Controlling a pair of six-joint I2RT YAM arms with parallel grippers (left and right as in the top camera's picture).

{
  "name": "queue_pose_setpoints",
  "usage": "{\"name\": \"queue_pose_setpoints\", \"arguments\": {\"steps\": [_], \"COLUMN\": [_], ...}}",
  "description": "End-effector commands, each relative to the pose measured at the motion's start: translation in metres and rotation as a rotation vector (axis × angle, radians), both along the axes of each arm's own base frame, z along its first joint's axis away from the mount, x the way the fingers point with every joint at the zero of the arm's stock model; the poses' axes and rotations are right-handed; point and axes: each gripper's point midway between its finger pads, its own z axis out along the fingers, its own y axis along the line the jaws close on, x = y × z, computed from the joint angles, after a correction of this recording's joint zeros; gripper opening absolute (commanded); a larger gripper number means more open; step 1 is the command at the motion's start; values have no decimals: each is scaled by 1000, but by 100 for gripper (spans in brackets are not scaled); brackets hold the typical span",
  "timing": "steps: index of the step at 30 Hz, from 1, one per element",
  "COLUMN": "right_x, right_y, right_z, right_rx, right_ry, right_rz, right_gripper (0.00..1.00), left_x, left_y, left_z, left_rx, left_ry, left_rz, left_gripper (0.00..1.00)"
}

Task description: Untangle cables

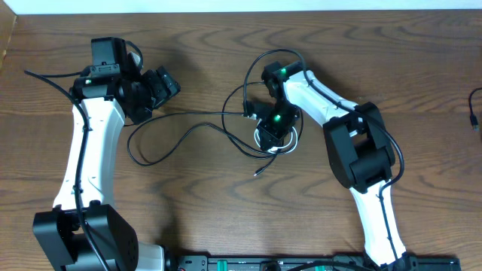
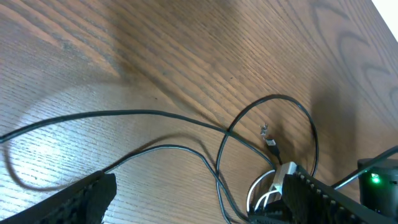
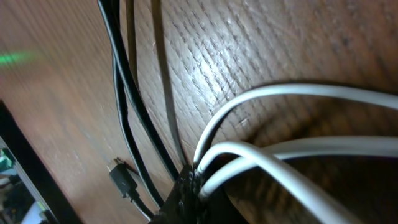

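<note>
My right gripper holds the white cable (image 1: 277, 147) and should next rise and carry it over to the spot at the dark cable end (image 1: 474, 117) to release it, because that spot is clear of the black loops.
A thin black cable (image 1: 181, 134) lies in loose loops across the table's middle and runs into a knot with a coiled white cable (image 1: 277, 147). My right gripper (image 1: 273, 134) points down into that knot. In the right wrist view its dark tips (image 3: 194, 182) are shut on the white cable (image 3: 280, 149), whose strands fan out from the pinch; the black cable (image 3: 127, 93) passes beside it and a small black plug (image 3: 123, 179) lies on the wood. My left gripper (image 1: 167, 83) is up at the left, open and empty (image 2: 199, 208), above the black cable (image 2: 155, 114).
A small plug end (image 2: 272, 145) lies inside a black loop. Another dark cable end (image 1: 474, 113) shows at the table's right edge. The arm bases and a black rail (image 1: 301, 263) line the near edge. The white wall borders the far edge.
</note>
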Motion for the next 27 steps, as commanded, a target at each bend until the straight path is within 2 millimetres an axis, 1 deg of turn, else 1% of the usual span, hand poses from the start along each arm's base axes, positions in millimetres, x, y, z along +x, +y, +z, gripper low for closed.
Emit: {"name": "queue_pose_setpoints", "arguments": {"steps": [1,4,7,8,9,11,14,15,16,17,21,22,23,25,27], "right_x": [5,16,28,31,33,34,32,32,33,35,39,40,41,45,51], "right_y": [-4,15,40,49,61,68,68,67,66,66,60,54,50,39,24], "right_z": [-11,32,86,107,141,178,211,216,228,234,282,302,311,337,363], "right_rx": [-47,125,345,431,576,718,781,784,792,794,867,893,901,916,929], "right_ry": [25,48,75,90,110,113,78,72,54,42,-53,-99,-122,-178,-239], "right_rz": [-24,-24,-61,-75,-84,-72,-43,-40,-36,-41,-36,-34,-40,-67,-110], "right_gripper": [1,1,1,1,1,1,1,1,1,1,1,1,1,1,1], "left_x": [-1,-1,-1,-1,-1,-1,-1,-1,-1,-1,-1,-1,-1,-1,-1], "left_y": [0,0,0,0,0,0,0,0,0,0,0,0,0,0,0], "left_z": [-4,-3,-4,-4,-4,-3,-3,-4,-4,-4,-4,-4,-4,-4,-4], "left_rx": [4,4,4,4,4,4,4,4,4,4,4,4,4,4,4], "left_ry": [11,11,12,12,11,11,11,12,12,12,11,12,12,12,11], "left_rz": [-4,-4,-4,-4,-4,-4,-4,-4,-4,-4,-4,-4,-4,-4,-4], "left_gripper": [91,91,91,91,91,91,91,91,91,91,91,91,91,91,91]}}
